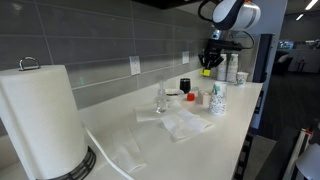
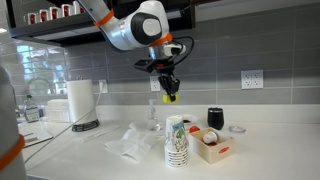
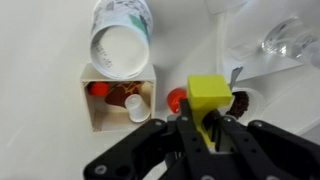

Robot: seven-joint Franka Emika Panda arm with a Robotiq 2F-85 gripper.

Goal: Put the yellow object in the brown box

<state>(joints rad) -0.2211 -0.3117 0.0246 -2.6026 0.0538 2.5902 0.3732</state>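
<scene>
The open box (image 2: 213,147) (image 3: 120,101) is well below, so I will next move my gripper to the left in the wrist view, lower the yellow block over the box and release it.
My gripper (image 3: 208,125) is shut on the yellow object (image 3: 208,97), a small bright yellow block. In both exterior views the gripper (image 1: 209,68) (image 2: 170,94) hangs high above the counter with the block (image 2: 171,98) at its tips. The brown box (image 3: 120,102) is a small open square box with red, brown and white items inside; it lies below and to the left of the block in the wrist view. In an exterior view the box (image 2: 212,147) stands on the counter, right of and well below the gripper.
A stack of patterned paper cups (image 2: 177,142) (image 3: 122,35) stands beside the box. A dark cup (image 2: 215,118), a clear bottle (image 3: 287,38), crumpled paper napkins (image 2: 130,143) and a paper towel roll (image 1: 40,115) are on the counter. A wall runs behind.
</scene>
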